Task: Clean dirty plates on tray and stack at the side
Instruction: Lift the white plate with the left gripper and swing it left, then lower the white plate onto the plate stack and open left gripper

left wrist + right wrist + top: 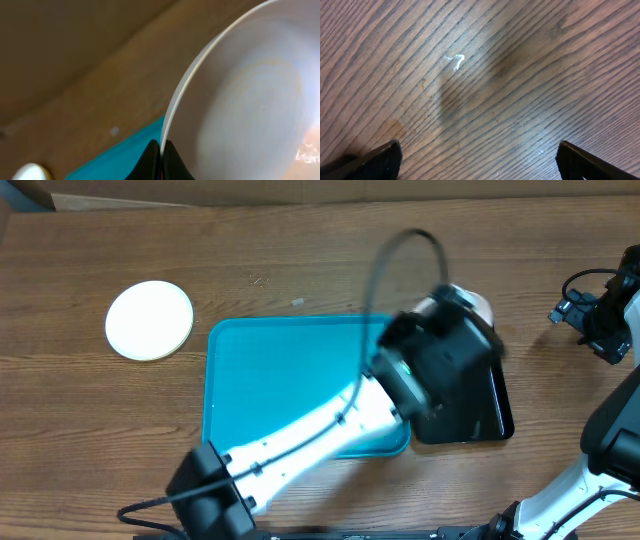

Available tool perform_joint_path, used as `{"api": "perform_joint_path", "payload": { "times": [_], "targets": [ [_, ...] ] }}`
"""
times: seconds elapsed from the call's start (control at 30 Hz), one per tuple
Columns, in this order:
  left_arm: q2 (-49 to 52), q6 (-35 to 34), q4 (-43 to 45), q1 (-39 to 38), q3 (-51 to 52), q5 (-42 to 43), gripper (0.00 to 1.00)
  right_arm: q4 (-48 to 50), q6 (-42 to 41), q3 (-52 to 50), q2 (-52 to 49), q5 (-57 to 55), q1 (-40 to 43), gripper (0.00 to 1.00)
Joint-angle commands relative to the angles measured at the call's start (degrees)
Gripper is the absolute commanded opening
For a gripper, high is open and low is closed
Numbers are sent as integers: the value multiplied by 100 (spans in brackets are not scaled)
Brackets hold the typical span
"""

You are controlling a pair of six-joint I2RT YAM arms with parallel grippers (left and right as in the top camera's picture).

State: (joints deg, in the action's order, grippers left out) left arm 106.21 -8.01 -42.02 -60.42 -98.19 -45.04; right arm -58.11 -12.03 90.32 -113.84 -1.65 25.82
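Observation:
A white plate (149, 319) (31, 172) is already beside the tray. My left gripper needs to swing to the left in the overhead view next, go down over that plate and let go of the rim of the white plate it holds.
My left gripper (161, 150) is shut on the rim of a white plate (250, 95), held tilted near the right end of the turquoise tray (280, 380). Overhead, that plate (472, 304) shows only as a white edge behind the left wrist. A faint orange smear sits at its lower right edge (306, 152). A white plate (149, 319) lies flat on the table left of the tray; it also shows in the left wrist view (30, 172). A third plate is out of view. My right gripper (477, 162) is open over bare wood at the far right.
A narrow black tray (480, 410) lies against the turquoise tray's right side, partly under my left wrist. A small white crumb (456, 61) lies on the wood below my right gripper. My right arm (610, 310) stands at the table's right edge.

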Motion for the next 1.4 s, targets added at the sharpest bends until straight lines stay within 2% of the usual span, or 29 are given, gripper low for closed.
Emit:
{"api": "perform_joint_path", "payload": {
  "times": [0.0, 0.17, 0.37, 0.43, 0.5, 0.6, 0.73, 0.8, 0.93, 1.2, 1.27, 1.37],
  "targets": [
    [42, 905, 269, -374, -151, -1484, 4, 22, -39, 125, 160, 26, 7, 100],
    [39, 1626, 962, -713, -151, -2114, 4, 22, -39, 125, 160, 26, 7, 100],
    [39, 2566, 2013, -748, -151, -2446, 4, 22, -42, 125, 160, 26, 7, 100],
    [39, 2618, 2190, -748, -151, -2430, 4, 22, -39, 125, 160, 26, 7, 100],
    [39, 2380, 2166, -719, -151, -2208, 4, 22, -39, 125, 160, 26, 7, 100],
    [39, 1351, 1554, -625, -151, -1263, 4, 22, -42, 125, 160, 26, 7, 100],
    [42, -221, 494, -221, -129, 1082, 4, 22, -39, 125, 160, 26, 7, 100],
    [52, -719, 208, 111, -127, 2118, 4, 24, -39, 125, 160, 26, 7, 100],
    [52, -962, 20, 1003, -129, 3298, 4, 22, -42, 125, 160, 26, 7, 100],
    [55, -1541, -470, 3952, -129, 5851, 4, 22, -39, 125, 160, 26, 7, 100],
    [61, -1596, -623, 4732, -129, 6137, 4, 24, -39, 125, 160, 26, 7, 100],
    [61, -1598, -874, 5803, -129, 6122, 4, 22, -39, 125, 160, 26, 7, 100]
  ]
}}
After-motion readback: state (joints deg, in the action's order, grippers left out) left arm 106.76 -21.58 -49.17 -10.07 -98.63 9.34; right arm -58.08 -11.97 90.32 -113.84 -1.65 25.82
